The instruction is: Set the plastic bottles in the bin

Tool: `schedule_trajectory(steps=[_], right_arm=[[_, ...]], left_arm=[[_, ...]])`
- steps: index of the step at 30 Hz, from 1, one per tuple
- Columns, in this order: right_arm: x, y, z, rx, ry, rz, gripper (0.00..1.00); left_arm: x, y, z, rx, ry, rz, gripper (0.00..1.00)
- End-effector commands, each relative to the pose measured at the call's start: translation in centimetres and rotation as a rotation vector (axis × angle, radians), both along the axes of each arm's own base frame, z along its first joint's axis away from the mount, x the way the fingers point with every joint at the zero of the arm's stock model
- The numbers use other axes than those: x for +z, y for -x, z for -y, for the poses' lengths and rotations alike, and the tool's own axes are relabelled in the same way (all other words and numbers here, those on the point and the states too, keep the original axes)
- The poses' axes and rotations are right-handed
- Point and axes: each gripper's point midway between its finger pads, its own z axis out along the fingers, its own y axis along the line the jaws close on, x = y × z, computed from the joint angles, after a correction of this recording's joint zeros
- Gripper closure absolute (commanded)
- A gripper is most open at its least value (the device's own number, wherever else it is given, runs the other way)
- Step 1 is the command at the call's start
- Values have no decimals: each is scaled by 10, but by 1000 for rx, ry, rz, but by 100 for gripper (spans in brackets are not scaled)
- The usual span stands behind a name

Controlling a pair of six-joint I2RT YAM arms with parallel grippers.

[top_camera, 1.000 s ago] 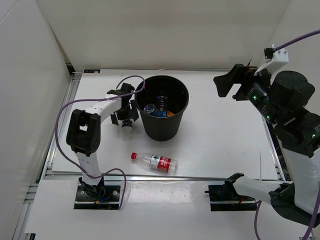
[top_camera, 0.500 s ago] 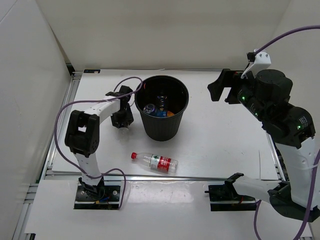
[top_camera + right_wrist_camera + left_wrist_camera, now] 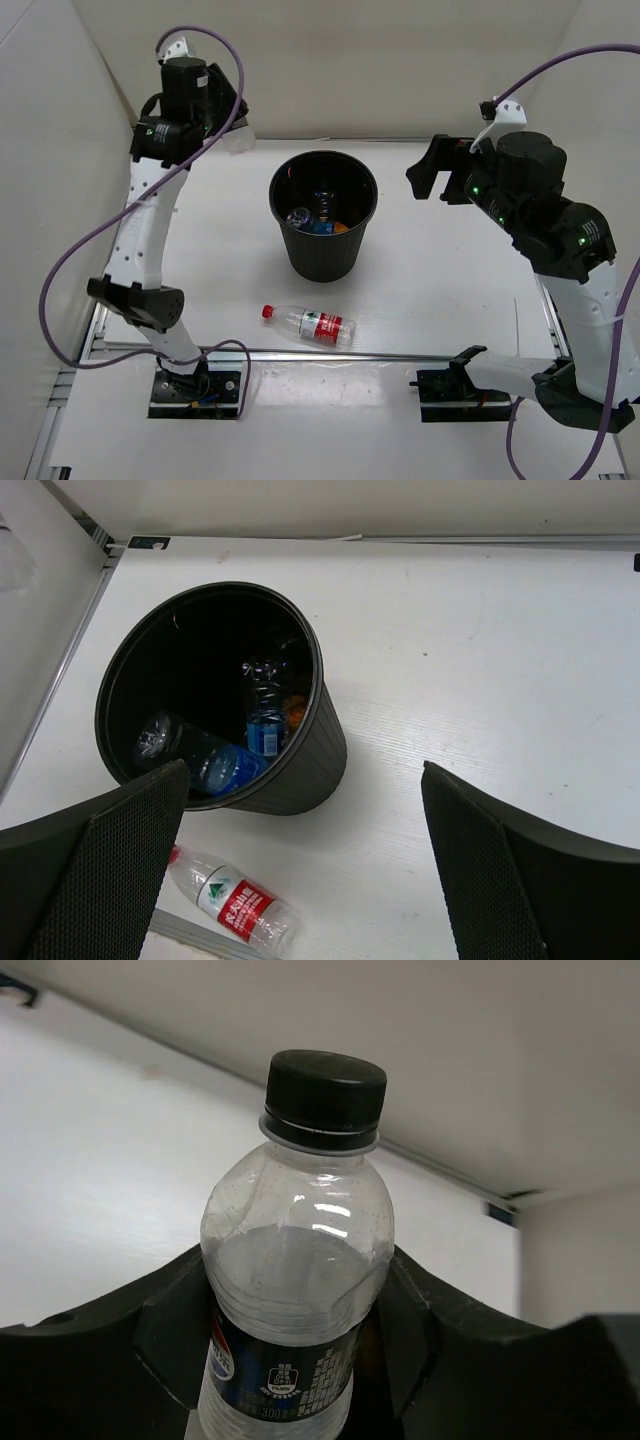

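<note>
The robot's left gripper will next move the bottle it holds to the right in the top view, over the bin's opening, and let it go.
A clear dark-labelled plastic bottle with a black cap stands between the fingers of my left gripper, which is shut on it. That arm is raised high at the back left, left gripper above the table. The black bin stands mid-table with blue-labelled bottles inside. In the right wrist view the bin holds a blue-labelled bottle and something orange. A red-labelled, red-capped bottle lies on the table in front of the bin, also low in the right wrist view as the red-labelled bottle. My right gripper hovers open right of the bin, nothing between its fingers.
White walls close in the table at the back and both sides. A metal rail runs along the left edge and another along the front. Purple cables loop from both arms.
My left gripper shut on the dark-labelled bottle beside the bin and lifted it high toward the back left. The right arm swung a little left toward the bin.
</note>
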Motion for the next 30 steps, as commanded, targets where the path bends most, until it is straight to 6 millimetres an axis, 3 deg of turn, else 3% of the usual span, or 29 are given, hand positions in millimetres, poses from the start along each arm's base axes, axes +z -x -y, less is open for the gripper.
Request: schedule_trajectory(steps=[1, 4, 5, 7, 10, 11, 14, 15, 18, 20, 22, 24, 25, 26, 27, 28, 29, 30], right_arm=[[7, 1, -1, 1, -27, 21, 0], [7, 1, -1, -2, -36, 17, 0], [7, 1, -1, -2, -36, 17, 0], [2, -2, -4, -8, -43, -5, 0], [2, -3, -2, -22, -48, -6, 0], [2, -3, -2, -22, -48, -6, 0], [5, -2, -3, -12, -56, 0, 0], [5, -1, -5, 0, -59, -2, 0], [-1, 8, -21, 150, 11, 8, 0], [-26, 18, -35, 283, 124, -25, 0], [-43, 27, -47, 361, 177, -48, 0], [-68, 52, -64, 510, 264, -40, 0], [-83, 65, -77, 576, 298, -25, 0], [-83, 70, -82, 597, 320, -8, 0], [-97, 74, -88, 623, 354, -16, 0], [-104, 78, -95, 652, 396, -10, 0], [-117, 89, -115, 713, 443, -23, 0], [-127, 95, -124, 753, 494, -30, 0]], left_arm=[[26, 17, 51, -212, 173, 66, 61], [33, 27, 97, -342, 223, 83, 61], [23, 31, 126, -427, 219, 57, 61], [16, 43, 149, -489, 209, 31, 61], [-16, 59, 181, -554, 179, -43, 58], [-25, 60, 187, -568, 166, -60, 41], [-41, 70, 200, -608, 147, -109, 11], [-46, 68, 197, -585, 130, -128, 0], [-35, 65, 183, -534, 82, -103, 0], [-18, 67, 163, -489, 45, -72, 0], [1, 67, 127, -379, 10, -23, 0], [3, 73, 96, -282, -28, -22, 0], [2, 81, 61, -162, -82, -19, 0], [2, 87, 47, -104, -92, -14, 0], [0, 92, 31, -52, -115, -14, 0], [10, 109, 6, 33, -119, 26, 0], [3, 115, -12, 82, -143, 10, 0], [-19, 121, -24, 118, -174, -39, 0]])
